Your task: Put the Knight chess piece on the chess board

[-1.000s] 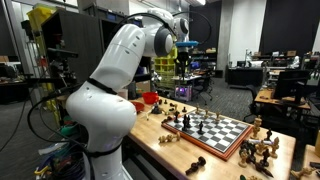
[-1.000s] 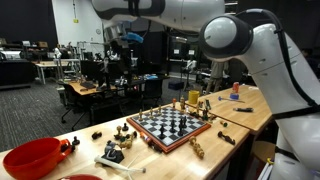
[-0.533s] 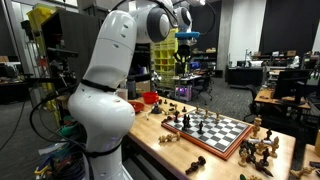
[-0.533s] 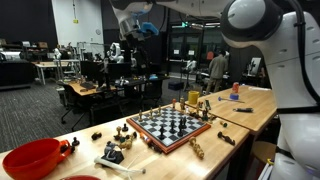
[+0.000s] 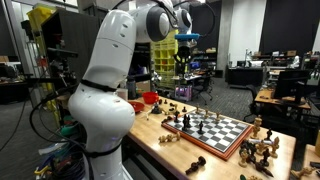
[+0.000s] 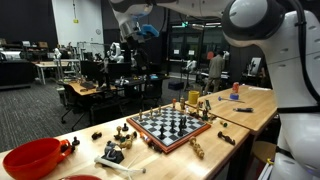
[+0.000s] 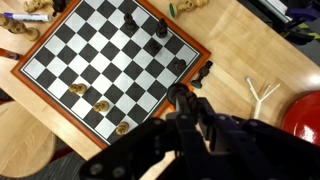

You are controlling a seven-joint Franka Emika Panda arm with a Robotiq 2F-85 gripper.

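Observation:
The board's near corner square (image 6: 165, 146) (image 7: 191, 50) stands open beside dark pieces, so next my gripper will turn and lower toward the chess board to release the dark piece there.
The chess board (image 7: 110, 60), black and white checks with a reddish-brown border, lies on the light wooden table and shows in both exterior views (image 5: 214, 131) (image 6: 170, 126). A few light and dark pieces stand on it. A dark piece (image 7: 205, 72) is at the board's edge, just past my fingertips. I cannot tell which piece is the Knight. My gripper (image 7: 186, 100) hangs high above the table (image 5: 186, 42) (image 6: 140, 28). Its fingers are drawn together. A dark chess piece sits between them.
Loose chess pieces lie around the board (image 5: 195, 163) (image 6: 197, 148) (image 6: 125, 132). A red bowl (image 7: 305, 120) (image 6: 30, 158) stands at one end of the table, with a white forked item (image 7: 262, 92) near it. Lab desks and equipment fill the background.
Between 1.0 s and 0.5 s ago the arm swung and its upper links rose. Since then the gripper has moved down a little.

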